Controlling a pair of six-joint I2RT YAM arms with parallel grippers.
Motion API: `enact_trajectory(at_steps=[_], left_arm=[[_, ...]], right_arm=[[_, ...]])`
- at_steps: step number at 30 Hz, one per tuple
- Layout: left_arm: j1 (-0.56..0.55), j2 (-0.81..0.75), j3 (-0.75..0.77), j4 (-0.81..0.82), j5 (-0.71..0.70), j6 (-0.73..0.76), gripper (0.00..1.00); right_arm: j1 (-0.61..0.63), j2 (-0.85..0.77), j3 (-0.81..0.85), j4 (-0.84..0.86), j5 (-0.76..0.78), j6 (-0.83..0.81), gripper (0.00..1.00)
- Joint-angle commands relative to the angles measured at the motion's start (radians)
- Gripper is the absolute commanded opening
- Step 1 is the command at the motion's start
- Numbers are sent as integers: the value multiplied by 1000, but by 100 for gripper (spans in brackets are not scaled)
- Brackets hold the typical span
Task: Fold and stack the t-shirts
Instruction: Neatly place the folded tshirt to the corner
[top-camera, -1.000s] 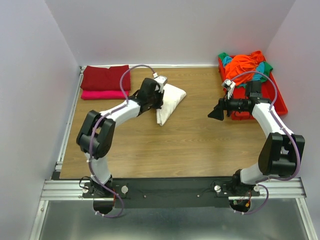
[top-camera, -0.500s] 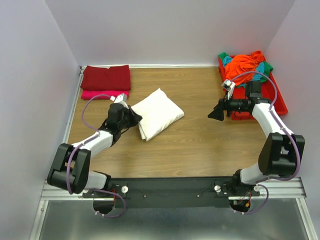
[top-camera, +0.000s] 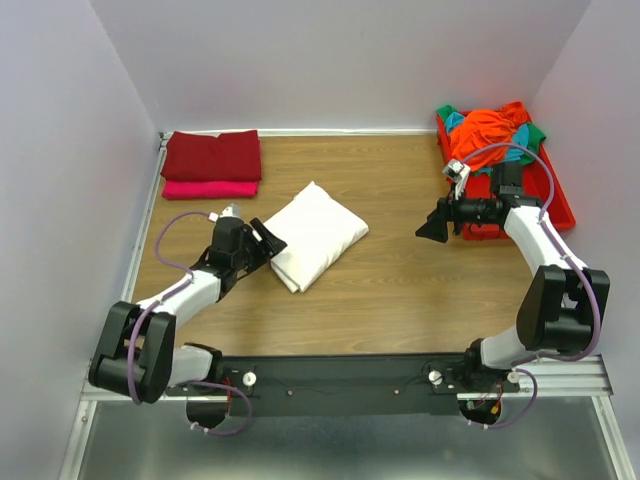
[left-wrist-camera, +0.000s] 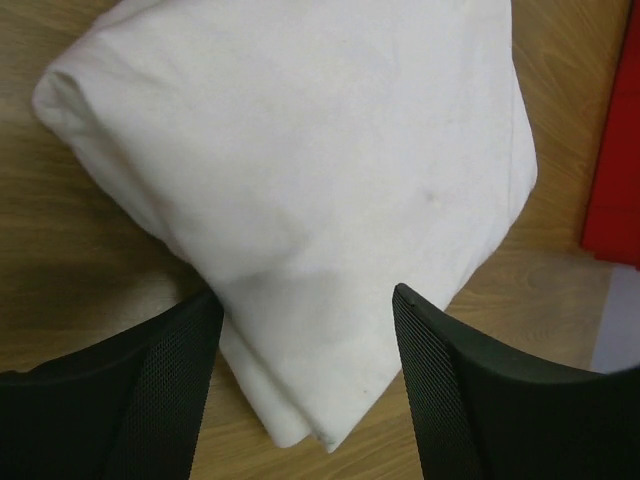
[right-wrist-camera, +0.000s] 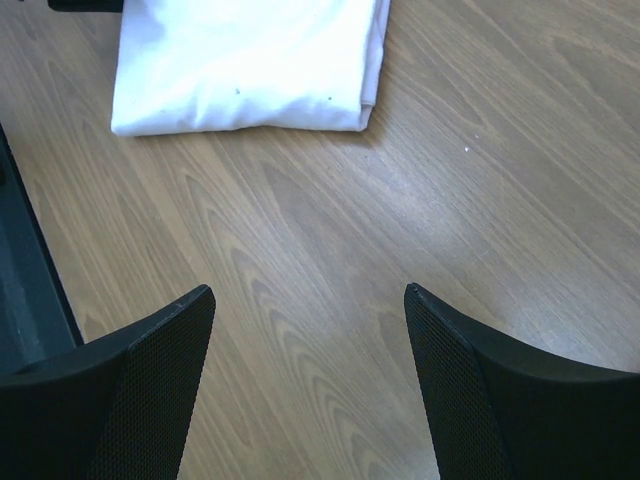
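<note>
I should shift my left gripper left in the top view and lower it onto the white t-shirt's folded corner, since that corner bulges beyond my open fingers.
A folded cream-white t-shirt (top-camera: 315, 232) lies flat on the wooden table, left of centre. My left gripper (top-camera: 268, 243) sits at its near-left corner. In the left wrist view the jaws of the left gripper (left-wrist-camera: 305, 300) stand open, with the corner of the white t-shirt (left-wrist-camera: 300, 170) lying loose between them. A dark red t-shirt (top-camera: 212, 155) lies folded on a bright pink one (top-camera: 210, 188) at the back left. My right gripper (top-camera: 432, 227) hovers open over bare wood (right-wrist-camera: 310, 295), and the white t-shirt (right-wrist-camera: 245, 65) lies ahead of it.
A red plastic tray (top-camera: 555, 200) at the back right holds a loose heap of orange (top-camera: 490, 125), teal (top-camera: 455, 122) and green (top-camera: 537, 132) t-shirts. White walls close in the table on three sides. A metal rail runs along the left edge.
The left arm drew back toward the near left, bringing the white t-shirt with it, and its jaws have opened off the cloth. The right arm has stayed put.
</note>
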Motion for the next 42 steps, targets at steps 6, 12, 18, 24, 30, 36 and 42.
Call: enact_trajectory(at_steps=[6, 12, 18, 24, 30, 36, 42], left_arm=[[50, -115, -41, -111, -120, -156, 93], [89, 29, -23, -138, -143, -196, 92], [115, 149, 34, -78, -132, -181, 83], [120, 249, 143, -127, -146, -162, 65], [126, 283, 184, -148, -143, -125, 60], [149, 287, 196, -119, -125, -63, 48], [210, 292, 173, 45, 102, 119, 20]], right_arm=[[-5, 7, 14, -25, -30, -16, 84], [-7, 6, 14, -25, -30, -17, 84], [-5, 4, 15, -28, -29, -19, 84], [-5, -3, 15, -30, -23, -22, 84], [-5, -19, 18, -31, -24, -22, 84], [-7, -40, 21, -33, -23, -22, 84], [-8, -69, 21, -33, -35, -22, 84]])
